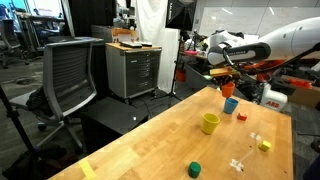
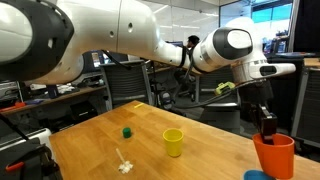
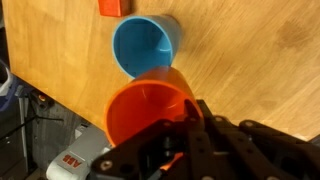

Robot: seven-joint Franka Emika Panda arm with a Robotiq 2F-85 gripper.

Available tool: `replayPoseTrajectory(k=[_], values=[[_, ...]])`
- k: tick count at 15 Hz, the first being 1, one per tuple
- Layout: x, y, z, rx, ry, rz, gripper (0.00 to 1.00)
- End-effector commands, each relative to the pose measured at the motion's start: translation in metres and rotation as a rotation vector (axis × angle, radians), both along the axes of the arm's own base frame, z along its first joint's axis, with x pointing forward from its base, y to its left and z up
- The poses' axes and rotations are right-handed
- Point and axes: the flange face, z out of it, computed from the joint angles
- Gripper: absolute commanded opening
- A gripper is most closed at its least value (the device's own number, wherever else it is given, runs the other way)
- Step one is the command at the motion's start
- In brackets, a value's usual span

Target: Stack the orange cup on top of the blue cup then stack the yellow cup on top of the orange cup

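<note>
I should next carry the orange cup (image 2: 274, 153) in my gripper over to the blue cup's opening (image 2: 257, 175), then lower and release it, since it still hangs above and off-center.
My gripper (image 3: 190, 118) is shut on the rim of the orange cup (image 3: 148, 108), holding it upright in the air. The blue cup (image 3: 146, 44) stands open side up on the wooden table just beyond it. In an exterior view the orange cup (image 2: 274, 153) hangs beside and a little above the blue cup (image 2: 257, 176) at the frame's lower right, with the gripper (image 2: 266, 124) over it. The yellow cup (image 2: 174, 142) stands alone mid-table. From the other side, the orange cup (image 1: 226, 89) hovers over the blue cup (image 1: 231, 104), and the yellow cup (image 1: 210, 123) is nearer the camera.
A short green cylinder (image 1: 195, 169), a small red block (image 1: 242, 115), a small yellow block (image 1: 264, 145) and a white piece (image 1: 237, 163) lie on the table (image 1: 160, 140). An office chair (image 1: 70, 75) and a drawer cabinet (image 1: 133, 68) stand beyond its edge.
</note>
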Motion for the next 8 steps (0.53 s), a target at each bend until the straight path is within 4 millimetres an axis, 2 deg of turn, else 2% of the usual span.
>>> replayPoseTrajectory(k=[1, 5, 8], values=[[0.003, 0.013, 0.016, 0.015, 0.009, -0.041, 0.01], [0.0, 0.021, 0.014, 0.03, 0.041, -0.082, 0.01], [-0.003, 0.019, 0.007, 0.021, 0.042, -0.122, 0.01]])
